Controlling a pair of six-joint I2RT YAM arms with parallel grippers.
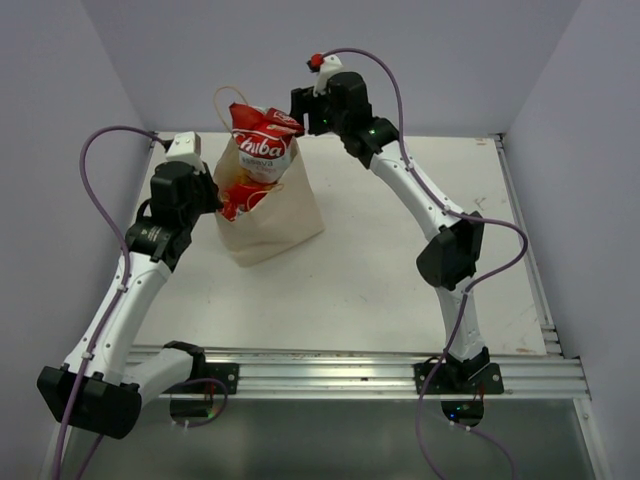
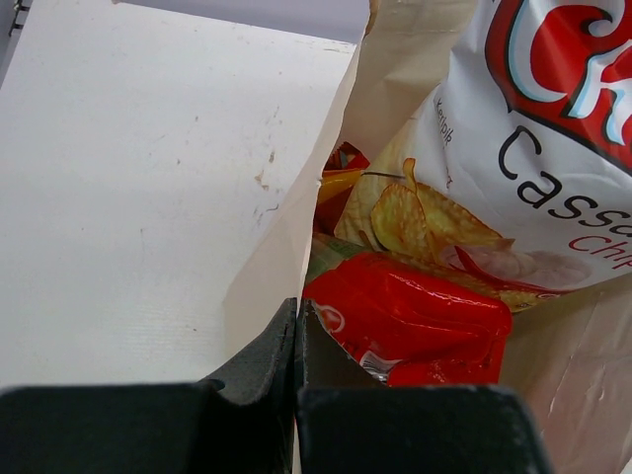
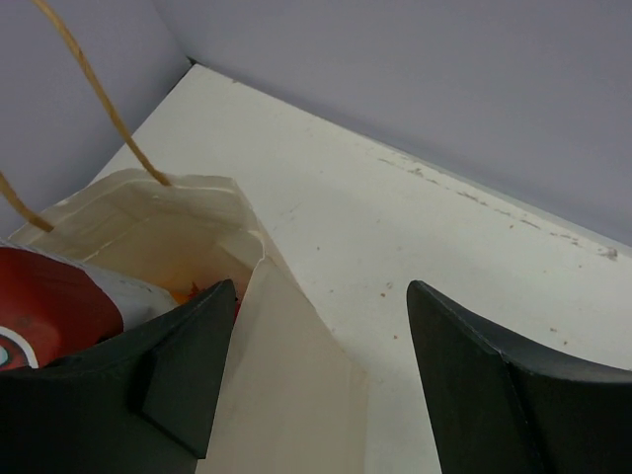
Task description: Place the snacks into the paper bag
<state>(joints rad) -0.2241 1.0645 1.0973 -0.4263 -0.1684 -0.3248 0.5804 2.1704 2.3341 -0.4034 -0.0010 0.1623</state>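
Next, my right gripper moves back and down over the bag's rim [image 3: 253, 288] beside the chip bag [image 1: 299, 152] and then closes, as its open fingers are still above and beyond that paper edge.
The tan paper bag [image 1: 275, 215] stands at the table's left middle, mouth up. The large red-and-white chip bag [image 1: 262, 140] sticks out of its top. A smaller red packet [image 1: 240, 200] lies in the mouth. My left gripper [image 1: 214, 196] is shut on the bag's left rim. In the left wrist view the gripper [image 2: 296, 318] pinches the paper wall [image 2: 286, 237]; inside are the red packet [image 2: 415, 316], the chip bag [image 2: 533, 128] and an orange-yellow edge [image 2: 336, 184]. My right gripper [image 1: 300, 106] hangs open and empty over the bag's far right corner [image 3: 286, 395]. The purple packet is hidden.
A loop handle [image 3: 99, 99] rises from the bag's far rim. Lavender walls close the back and both sides. A metal rail [image 1: 330, 372] runs along the near edge, and a track [image 1: 522, 230] along the right side of the white table [image 1: 380, 270].
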